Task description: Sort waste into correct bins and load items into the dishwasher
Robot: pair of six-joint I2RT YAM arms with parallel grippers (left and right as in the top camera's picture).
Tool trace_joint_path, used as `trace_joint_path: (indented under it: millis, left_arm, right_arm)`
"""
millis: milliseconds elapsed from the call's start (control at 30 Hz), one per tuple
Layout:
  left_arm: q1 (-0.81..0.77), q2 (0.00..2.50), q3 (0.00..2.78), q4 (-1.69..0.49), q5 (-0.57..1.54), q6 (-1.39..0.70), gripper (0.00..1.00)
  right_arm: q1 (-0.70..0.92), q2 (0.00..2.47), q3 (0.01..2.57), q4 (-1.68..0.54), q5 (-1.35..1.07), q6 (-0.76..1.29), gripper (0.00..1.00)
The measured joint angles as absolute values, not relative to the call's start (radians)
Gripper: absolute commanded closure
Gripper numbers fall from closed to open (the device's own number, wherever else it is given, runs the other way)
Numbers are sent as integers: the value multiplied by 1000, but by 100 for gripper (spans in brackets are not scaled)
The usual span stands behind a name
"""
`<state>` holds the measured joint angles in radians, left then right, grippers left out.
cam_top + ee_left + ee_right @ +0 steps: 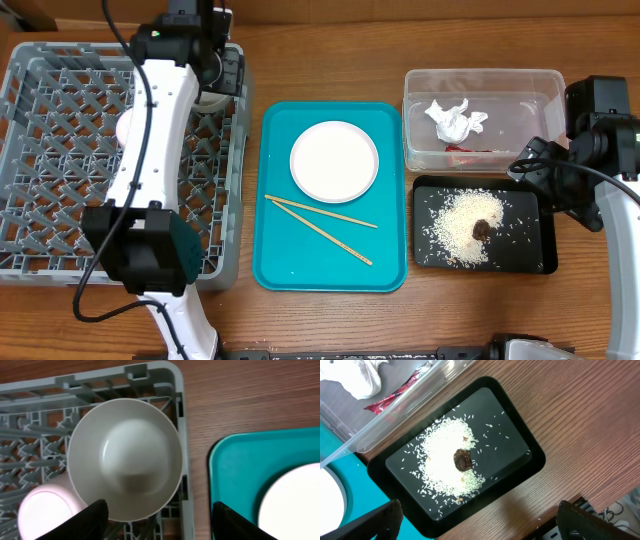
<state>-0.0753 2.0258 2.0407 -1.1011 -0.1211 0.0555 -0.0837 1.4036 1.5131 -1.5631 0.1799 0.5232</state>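
Observation:
The pale grey-green bowl is below the left gripper, so the left gripper should next lower its open fingers to either side of the grey-green bowl's rim on the teal tray's side, with their gap lined up with it.
The grey dish rack fills the left of the table. In its far right corner lies a pale grey-green bowl, with a pale pink bowl beside it. My left gripper hovers over that corner, part open, with nothing between its jaws. On the teal tray are a round white plate and two wooden chopsticks. The clear tub holds a crumpled white napkin and a red wrapper. In the black tray lie rice grains around a brown lump. My right gripper is open and empty above the black tray's edge.
The left arm stretches across the rack's right half and hides part of its floor. Bare wooden table shows to the right of the black tray and between the rack and the teal tray.

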Motion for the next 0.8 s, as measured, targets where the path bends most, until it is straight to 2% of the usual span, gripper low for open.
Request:
trace_joint_path:
  millis: [400,433,600,700,800]
  left_arm:
    - [-76,2172,2040,-1120,-154,35,32]
    - [-76,2180,2040,-1122,-154,35,36]
    - [-76,2198,2040,-1126,-150,30,76]
    - [-76,2198,2040,-1128,-147,30,94]
    - [-76,2197,2044,-1116,-154,32,96]
  right_arm:
    - [-84,1404,1513,-1563,180,523,0]
    - [-84,1404,1513,-1563,179,524,0]
    - [-83,1404,1513,-1563,180,523,0]
    - [-83,1404,1513,-1563,180,523,0]
    - [-84,1404,1513,-1564,180,523,0]
